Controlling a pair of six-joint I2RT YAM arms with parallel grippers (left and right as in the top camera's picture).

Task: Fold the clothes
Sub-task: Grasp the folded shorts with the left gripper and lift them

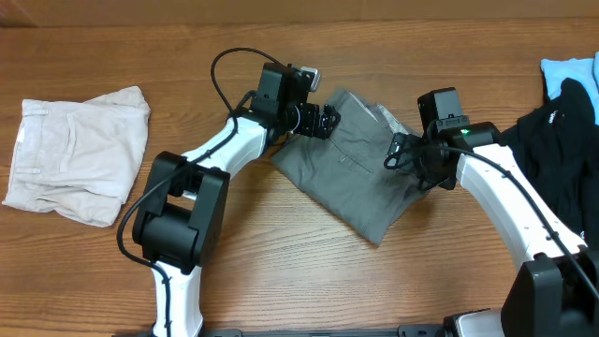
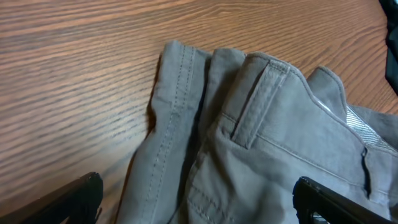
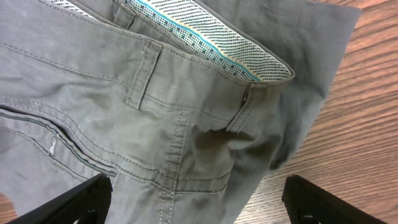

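The folded-over waistband by the belt loop is below my left gripper and to its right in the overhead view. My left gripper should lower its spread fingers that way next.
The grey shorts (image 1: 351, 173) lie folded in the middle of the wooden table. My left gripper (image 1: 328, 122) is open over their upper left edge; its wrist view shows the waistband and a belt loop (image 2: 249, 106) between its spread fingers (image 2: 199, 205). My right gripper (image 1: 398, 152) is open over the shorts' right edge. Its wrist view shows the pale patterned lining (image 3: 211, 34), a belt loop and seams, with the spread fingers (image 3: 199, 202) above cloth and table.
Cream-white folded shorts (image 1: 80, 154) lie at the left. Black (image 1: 557, 150) and light-blue (image 1: 566, 73) garments lie at the right edge, beside the right arm.
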